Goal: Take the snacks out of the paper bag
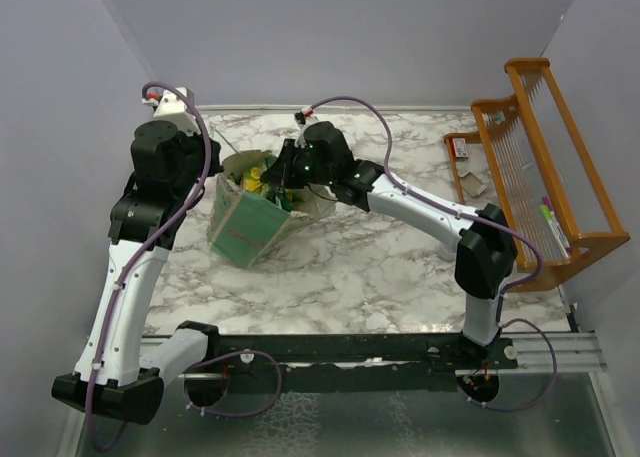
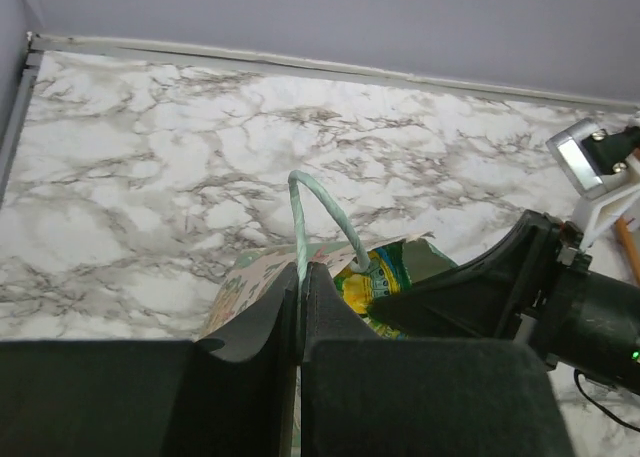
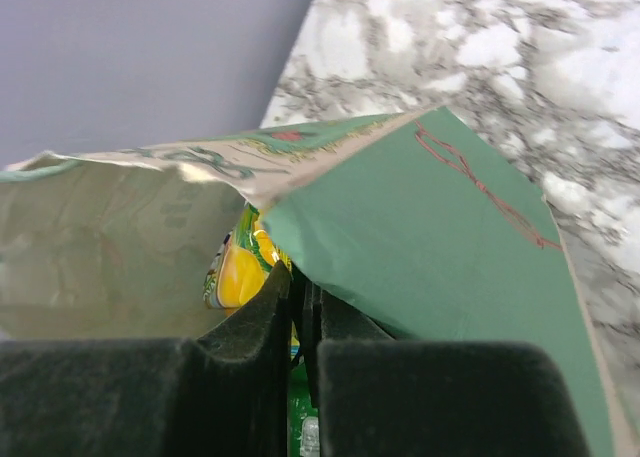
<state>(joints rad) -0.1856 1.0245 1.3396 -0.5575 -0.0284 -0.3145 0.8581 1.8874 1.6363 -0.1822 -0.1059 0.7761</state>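
I need to lift my right gripper from the bag next, move it across toward the rack and lower it to release, since bare marble lies to its right in the top view.
The pale-green paper bag lies tilted on the marble table, mouth toward the back. My left gripper is shut on the bag's cord handle at the printed rim; from above it sits at the bag's left edge. My right gripper reaches into the bag's mouth. In the right wrist view its jaws are shut under the green flap, pinching the edge of a yellow-green snack packet. That packet also shows past the rim. Other snacks show in the mouth from above.
An orange wooden rack stands along the right edge, with a small red-and-white item and a pale scrap beside it. Grey walls close the back and sides. The right arm's dark finger lies close beside my left gripper.
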